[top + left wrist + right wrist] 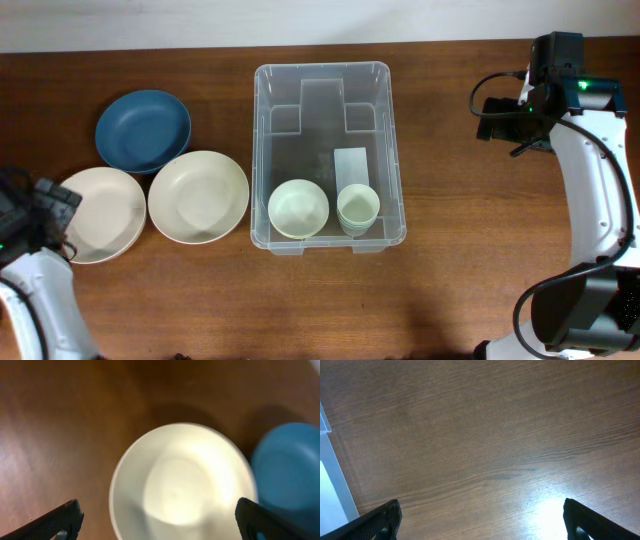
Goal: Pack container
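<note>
The left gripper lowers toward the left in the wrist view next, onto the cream plate's rim (pixel 70 243) (pixel 112 494) opposite the blue plate, as bare wood leaves finger room.
The clear plastic container (pixel 327 150) stands mid-table with a white label on its bottom. It holds a pale green bowl (pixel 298 208) and a stack of pale green cups (pixel 357 208). Left of it lie two cream plates (pixel 198 196) (pixel 100 213) and a blue plate (pixel 143 130). My left gripper (pixel 159 522) is open above the leftmost cream plate (pixel 180 482), with the blue plate (pixel 290 475) to its right. My right gripper (pixel 481 522) is open over bare wood, right of the container, whose edge (pixel 330 480) shows at the left of the right wrist view.
The brown wooden table (pixel 470 260) carries everything. The right arm (pixel 590 150) reaches along the right side, and the left arm (pixel 30 270) sits at the lower left corner.
</note>
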You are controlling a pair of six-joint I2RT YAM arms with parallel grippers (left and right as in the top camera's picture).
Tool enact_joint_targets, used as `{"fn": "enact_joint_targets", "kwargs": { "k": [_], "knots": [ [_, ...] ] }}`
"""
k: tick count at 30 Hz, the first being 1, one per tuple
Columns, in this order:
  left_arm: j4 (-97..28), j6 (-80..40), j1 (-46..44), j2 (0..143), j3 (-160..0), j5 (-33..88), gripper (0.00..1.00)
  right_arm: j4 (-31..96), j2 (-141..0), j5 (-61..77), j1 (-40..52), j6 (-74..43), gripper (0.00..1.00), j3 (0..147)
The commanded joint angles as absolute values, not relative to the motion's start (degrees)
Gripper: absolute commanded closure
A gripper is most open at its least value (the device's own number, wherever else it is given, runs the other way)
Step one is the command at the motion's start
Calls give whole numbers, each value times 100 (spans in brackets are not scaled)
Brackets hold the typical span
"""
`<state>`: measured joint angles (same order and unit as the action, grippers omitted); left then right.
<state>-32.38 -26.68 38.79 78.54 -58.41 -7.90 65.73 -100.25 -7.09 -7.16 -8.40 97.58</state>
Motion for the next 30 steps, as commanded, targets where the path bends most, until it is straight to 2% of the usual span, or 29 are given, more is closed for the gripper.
{"fn": "enact_joint_targets", "kwargs": {
  "k": [1,11,15,30],
  "knots": [
    [-3304,-2803,4040,8208,-5911,-554,1,6573,-10066,-779,-753,-867,1,9771],
    [-3308,-2534,4246,9059,-5909,-290,1,6571,-10066,-779,-753,-864,1,9771],
    [-3308,-2217,4383,9242,-5907,-292,9,6571,-10066,-779,-753,-867,1,9771],
    [-2941,-1828,4567,10057,-5883,-248,11,6571,-10066,-779,-753,-867,1,9769]
  ]
}}
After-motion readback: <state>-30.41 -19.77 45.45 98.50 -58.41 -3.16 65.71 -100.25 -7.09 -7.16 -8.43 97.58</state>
